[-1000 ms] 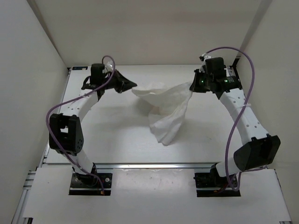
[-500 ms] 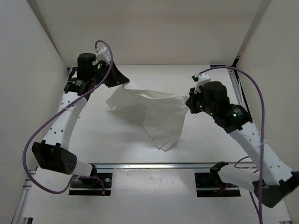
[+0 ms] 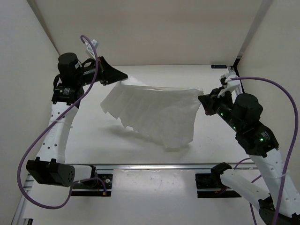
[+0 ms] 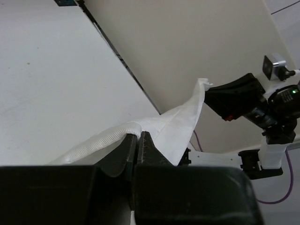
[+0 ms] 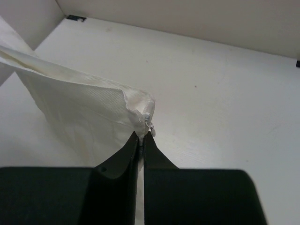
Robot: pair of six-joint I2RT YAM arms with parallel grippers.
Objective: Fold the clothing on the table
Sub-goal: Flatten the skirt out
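The far part of the table by the back wall point(image 3: 143, 71) is bare and open. My left gripper will move outward and down to there and keep hold of the clothing's corner.
The white pleated clothing point(image 3: 154, 112) hangs stretched in the air between both arms, its lower edge hanging low over the table point(image 3: 93, 145). My left gripper point(image 3: 123, 78) is shut on its upper left corner, where a ribbed waistband point(image 4: 101, 140) shows beside the fingers. At the upper right corner my right gripper point(image 3: 202, 99) is shut on the cloth point(image 5: 84, 112) next to a small zipper pull point(image 5: 150, 127). In the left wrist view the cloth point(image 4: 185, 124) runs away toward the right gripper point(image 4: 211, 96).
White enclosure walls point(image 3: 28, 70) stand close on the left, right and back. A silver rail point(image 3: 154, 166) runs along the table's near edge, with both arm bases point(image 3: 91, 180) in front of it. Purple cables point(image 3: 276, 84) loop off each arm.
Both arms have pulled apart and lifted, the left toward the left wall and the right toward the right. The garment went from a bunched, drooping shape to a wide spread sheet.
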